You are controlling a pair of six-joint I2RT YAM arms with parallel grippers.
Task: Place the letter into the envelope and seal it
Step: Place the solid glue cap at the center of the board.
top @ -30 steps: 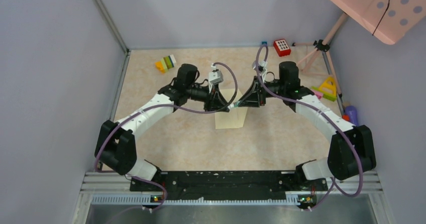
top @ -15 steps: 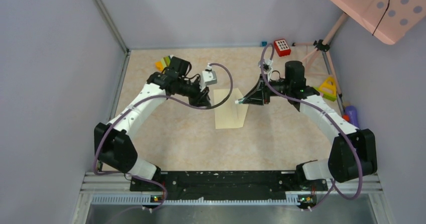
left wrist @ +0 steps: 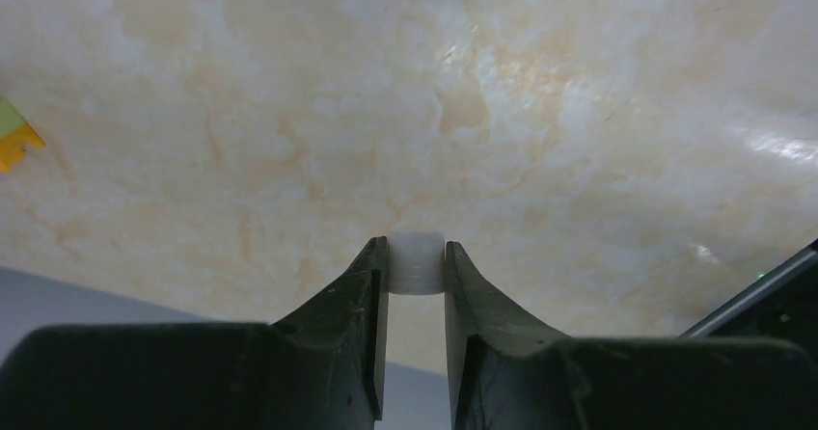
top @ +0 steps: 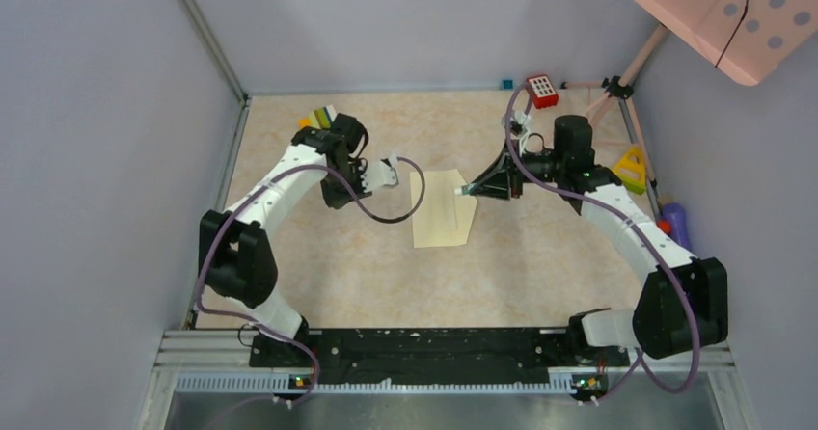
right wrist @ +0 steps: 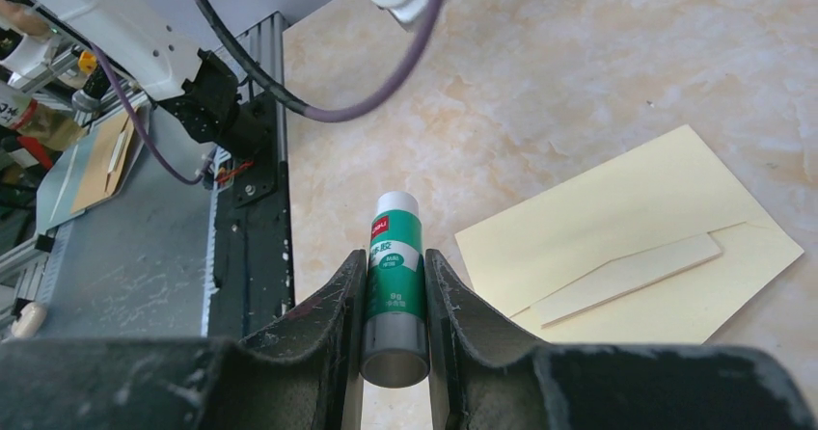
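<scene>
The robot's left gripper will next move down toward the bare table beneath it and let go of the small white cap (left wrist: 417, 264) there, because that spot is clear of the envelope (top: 442, 208).
The pale yellow envelope (top: 442, 208) lies flat mid-table; it also shows in the right wrist view (right wrist: 617, 223). A paler, off-white strip (right wrist: 632, 271) runs across its face, and I cannot tell whether it is the letter. My right gripper (right wrist: 395, 256) is shut on a green glue stick (right wrist: 395, 281), whose white end points left. In the top view the right gripper (top: 467, 190) hovers at the envelope's upper right edge. My left gripper (left wrist: 417, 255) is shut on a small white cap (left wrist: 417, 264) over bare table. From above, the left gripper (top: 340, 195) sits left of the envelope.
Coloured blocks (top: 318, 119) lie at the back left, behind the left arm. A red toy (top: 542, 90), a tripod (top: 617, 93), a yellow triangle toy (top: 632, 168) and a purple object (top: 675, 220) stand along the right side. Grey walls close in the table.
The two grippers were tip to tip over the envelope; now they are apart. The left arm swung left with the white cap; the right drew back slightly with the glue stick.
</scene>
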